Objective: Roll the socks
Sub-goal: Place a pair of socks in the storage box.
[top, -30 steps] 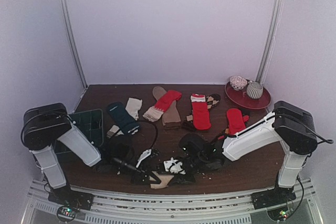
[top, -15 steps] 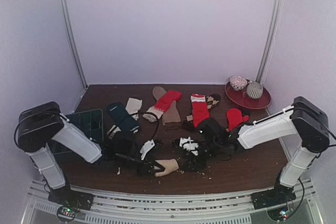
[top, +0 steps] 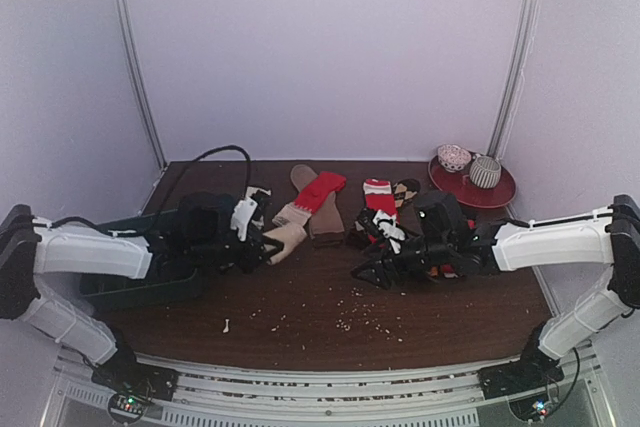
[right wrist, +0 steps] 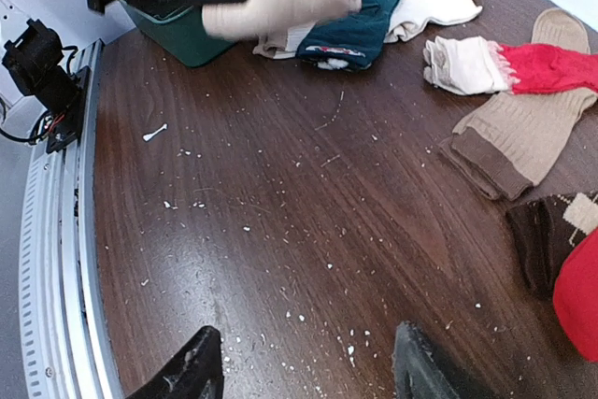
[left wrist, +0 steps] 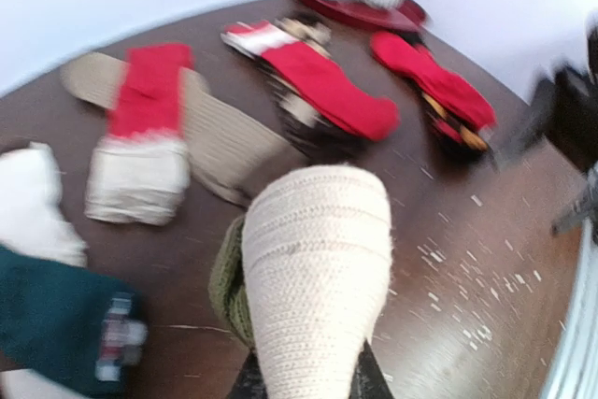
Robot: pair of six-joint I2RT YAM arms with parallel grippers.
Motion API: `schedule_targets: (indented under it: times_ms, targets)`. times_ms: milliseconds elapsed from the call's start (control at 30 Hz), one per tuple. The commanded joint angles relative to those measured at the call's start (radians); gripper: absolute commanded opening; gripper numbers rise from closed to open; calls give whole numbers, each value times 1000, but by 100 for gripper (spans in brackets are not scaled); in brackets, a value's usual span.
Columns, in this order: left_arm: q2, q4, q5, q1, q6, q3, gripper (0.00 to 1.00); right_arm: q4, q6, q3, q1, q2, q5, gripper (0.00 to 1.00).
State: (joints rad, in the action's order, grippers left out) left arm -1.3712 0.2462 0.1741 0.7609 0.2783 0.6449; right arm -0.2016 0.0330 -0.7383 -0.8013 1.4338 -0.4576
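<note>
The sock is rolled; my left gripper next swings left in the top view, down into the dark green tray, and releases it.
My left gripper [top: 268, 244] is shut on a rolled cream sock [top: 287, 236] with an olive cuff and holds it above the table, just right of the tray. In the left wrist view the roll [left wrist: 313, 268] hides the jaws [left wrist: 304, 385]. My right gripper [top: 372, 275] is open and empty, low over bare table at centre right; its fingers [right wrist: 192, 371] stand wide apart around the gripper's centre [right wrist: 304, 376]. Loose socks lie at the back: teal [right wrist: 360, 16], cream [top: 255, 197], red with a cream cuff [top: 315, 195], tan [top: 322, 219], red [top: 380, 205], argyle [top: 405, 189].
A dark green tray [top: 150, 282] sits at the left under my left arm. A red plate [top: 495, 192] at the back right holds two small patterned things [top: 453, 157]. White crumbs speckle the brown table [top: 340, 322]. Another red sock [left wrist: 439, 86] lies near my right arm.
Both arms left the near edge. My left gripper carried the cream sock up and back-left towards the tray. My right gripper let go of it and drew back to the right, open.
</note>
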Motion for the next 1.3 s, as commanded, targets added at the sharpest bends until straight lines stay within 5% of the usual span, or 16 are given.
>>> schedule_targets:
  times_ms: [0, 533, 900, 1267]
  targets:
    - [111, -142, -214, -80, -18, 49, 0, -80, -62, 39, 14, 7, 8, 62]
    - [379, -310, -589, -329, 162, -97, 0, -188, -90, 117, 18, 18, -26, 59]
    - [371, -336, -589, -506, 217, -154, 0, -222, -128, 123, 17, 46, -107, 58]
    - [219, -272, -573, -555, 204, -119, 0, -223, -133, 130, 19, 36, -126, 58]
